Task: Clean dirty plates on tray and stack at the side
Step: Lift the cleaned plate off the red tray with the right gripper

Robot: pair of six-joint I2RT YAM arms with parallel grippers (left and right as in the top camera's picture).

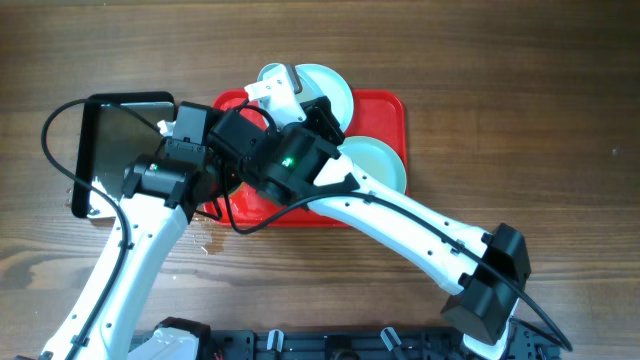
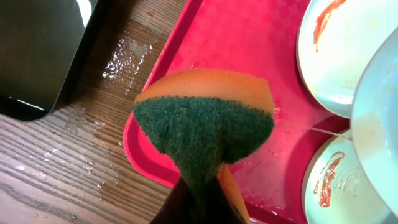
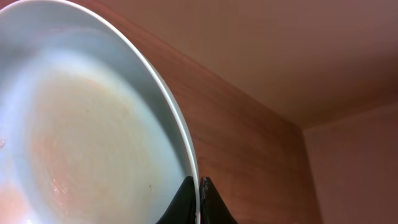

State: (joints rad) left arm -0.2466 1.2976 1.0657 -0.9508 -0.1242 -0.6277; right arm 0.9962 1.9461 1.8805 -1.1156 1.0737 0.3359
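Observation:
Clear tabletop beside the tray lies below my right gripper, to its right in the overhead view. My right gripper carries the wiped plate there next, lowers it flat and releases.
The red tray point(image 1: 385, 110) lies mid-table. My right gripper point(image 3: 199, 186) is shut on the rim of one pale plate point(image 3: 93, 124) and holds it tilted above the tray's far edge point(image 1: 335, 85); its face looks wiped, with a faint orange tint. My left gripper point(image 2: 202, 202) is shut on a green-and-orange sponge point(image 2: 205, 124) over the tray's left part point(image 2: 211, 37). Two more plates lie in the tray, each with an orange-red sauce smear point(image 2: 333, 50) point(image 2: 329, 180). The held plate's edge shows at the right of the left wrist view point(image 2: 379, 124). Overhead, another plate point(image 1: 378, 165) shows at the tray's right.
A black metal pan point(image 1: 125, 140) sits left of the tray, also in the left wrist view point(image 2: 37, 50). Water drops point(image 2: 124, 56) wet the wooden table between pan and tray. Both arms cross over the tray's left half and hide it from above.

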